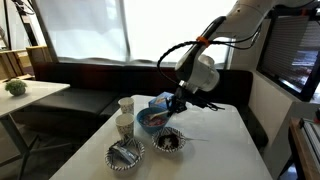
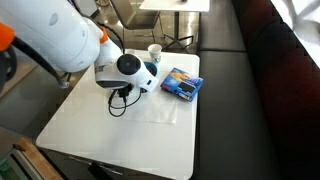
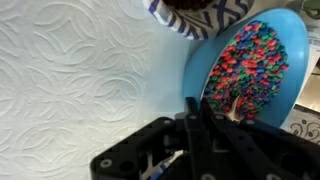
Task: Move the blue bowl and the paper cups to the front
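The gripper draws the blue bowl back next, where the white table lies open away from the paper cups, then releases the bowl's rim.
The blue bowl (image 1: 150, 121) stands mid-table, and in the wrist view the blue bowl (image 3: 197, 70) holds many small coloured bits. My gripper (image 3: 199, 102) is shut on the bowl's near rim, one finger inside and one outside. In an exterior view the gripper (image 1: 178, 104) reaches down at the bowl's right side. Two cream paper cups (image 1: 126, 104) (image 1: 124, 124) stand upright just left of the bowl. One paper cup (image 2: 154, 52) shows behind the arm, which hides most of the bowl there.
Two black-and-white patterned bowls (image 1: 126, 154) (image 1: 168, 142) sit toward the camera on the white table (image 1: 220, 150); one patterned bowl (image 3: 200, 14) touches the blue bowl's near side. A flat blue packet (image 2: 181, 84) lies beside it. A dark bench (image 1: 90, 75) runs along the table.
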`<state>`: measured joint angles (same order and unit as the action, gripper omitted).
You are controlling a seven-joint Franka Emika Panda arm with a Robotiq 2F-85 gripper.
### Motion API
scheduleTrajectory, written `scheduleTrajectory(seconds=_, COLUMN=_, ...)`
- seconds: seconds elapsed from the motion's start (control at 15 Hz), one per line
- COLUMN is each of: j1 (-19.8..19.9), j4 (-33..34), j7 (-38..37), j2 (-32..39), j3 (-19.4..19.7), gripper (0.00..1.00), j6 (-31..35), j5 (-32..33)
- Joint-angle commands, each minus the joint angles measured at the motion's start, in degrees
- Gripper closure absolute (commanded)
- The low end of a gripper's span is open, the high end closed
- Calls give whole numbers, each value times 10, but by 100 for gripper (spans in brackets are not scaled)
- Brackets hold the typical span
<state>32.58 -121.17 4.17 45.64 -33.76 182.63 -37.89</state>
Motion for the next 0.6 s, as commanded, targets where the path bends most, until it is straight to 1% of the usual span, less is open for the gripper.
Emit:
scheduleTrajectory(seconds=0.0, j1=67, j4=-65, j7=18, j2=-33, j3=-49, gripper=99, j6=17, j5=-6)
scheduleTrajectory(seconds=0.33, j1=140, j4=-127, j7=69, j2=-39, j3=-96, gripper=99, j6=0, j5=10)
scheduleTrajectory(seconds=0.53, j1=168, j4=-158, j7=102, j2=-40, j3=-116, gripper=99, j6=-1, j5=14)
